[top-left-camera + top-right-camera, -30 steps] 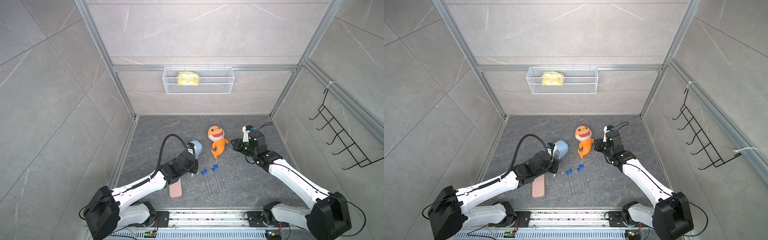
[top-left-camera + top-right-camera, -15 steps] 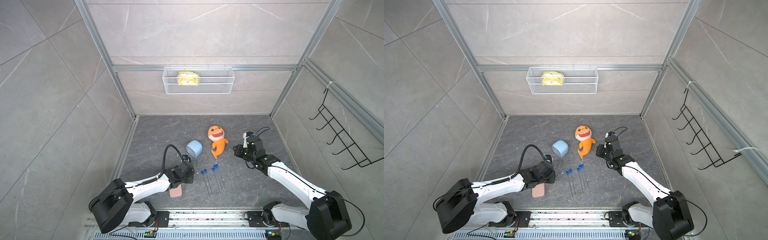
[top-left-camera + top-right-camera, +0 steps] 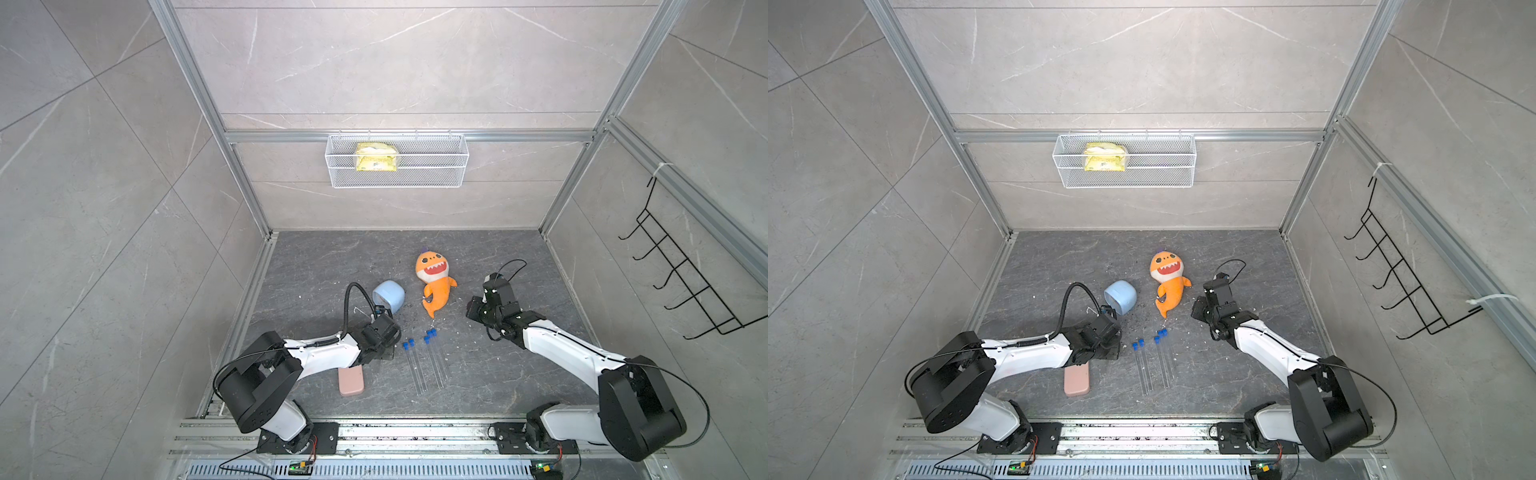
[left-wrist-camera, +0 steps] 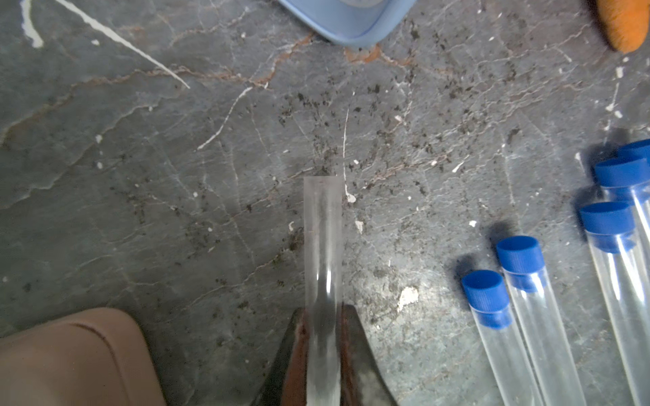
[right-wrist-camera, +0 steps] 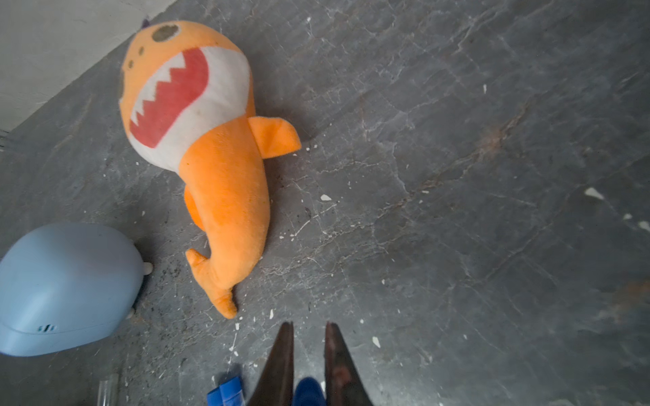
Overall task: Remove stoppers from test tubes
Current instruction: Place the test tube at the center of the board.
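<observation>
Next, the right gripper lowers the blue stopper toward the bare floor point(image 3: 468, 327) point(image 5: 382, 336) beside the plush's tail and releases it there, since that patch is clear of the stoppered tubes.
My left gripper point(image 4: 323, 311) is shut on a clear test tube point(image 4: 323, 242) whose open end carries no stopper; it sits low over the floor beside the pink case point(image 3: 351, 380). Several more test tubes point(image 3: 419, 370) lie side by side on the floor, each with a blue stopper point(image 4: 520, 253) on its end. In both top views these stoppers point(image 3: 1138, 344) show just right of the left gripper point(image 3: 1111, 351). My right gripper point(image 5: 308, 325) point(image 3: 473, 309) is shut on one loose blue stopper point(image 5: 308, 392), near the plush's tail, right of the tubes.
An orange shark plush point(image 3: 434, 282) and a pale blue cup point(image 3: 389, 295) lie just behind the tubes. A wire basket point(image 3: 397, 160) hangs on the back wall and a black hook rack point(image 3: 681, 282) on the right wall. Metal rails run along the front edge.
The left arm has come down and back from beside the blue cup, toward the pink case, still holding the tube. The right gripper has sunk lower and slightly toward the front.
</observation>
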You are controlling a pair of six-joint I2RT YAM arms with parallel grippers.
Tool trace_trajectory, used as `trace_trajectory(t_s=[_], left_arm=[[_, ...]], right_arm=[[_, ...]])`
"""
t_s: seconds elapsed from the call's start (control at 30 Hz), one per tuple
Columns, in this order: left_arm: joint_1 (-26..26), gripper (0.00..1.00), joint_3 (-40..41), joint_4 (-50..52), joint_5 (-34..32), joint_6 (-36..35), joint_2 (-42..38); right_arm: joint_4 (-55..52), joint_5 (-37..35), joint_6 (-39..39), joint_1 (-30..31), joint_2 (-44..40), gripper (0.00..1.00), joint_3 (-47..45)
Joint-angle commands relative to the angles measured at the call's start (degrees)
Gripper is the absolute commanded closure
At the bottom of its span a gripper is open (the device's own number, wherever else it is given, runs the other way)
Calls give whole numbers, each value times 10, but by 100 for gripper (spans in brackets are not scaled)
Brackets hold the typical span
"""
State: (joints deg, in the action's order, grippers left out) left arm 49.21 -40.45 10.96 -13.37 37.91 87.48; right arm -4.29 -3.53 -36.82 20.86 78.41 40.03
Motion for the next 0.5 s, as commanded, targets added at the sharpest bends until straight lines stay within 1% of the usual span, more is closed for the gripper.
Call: trace_trajectory(t_s=[0.0, 0.2, 0.37, 0.47], left_arm=[[-1, 89, -19, 26, -11, 11, 4], [-2, 72, -21, 34, -7, 11, 6], [-1, 64, -24, 41, -6, 9, -6], [-1, 58, -29, 53, -13, 5, -23]], right_arm=[[24, -10, -32, -1, 31, 100, -14], [54, -27, -69, -1, 65, 100, -38], [55, -50, -88, -1, 84, 100, -46], [51, -62, -94, 1, 97, 100, -45]])
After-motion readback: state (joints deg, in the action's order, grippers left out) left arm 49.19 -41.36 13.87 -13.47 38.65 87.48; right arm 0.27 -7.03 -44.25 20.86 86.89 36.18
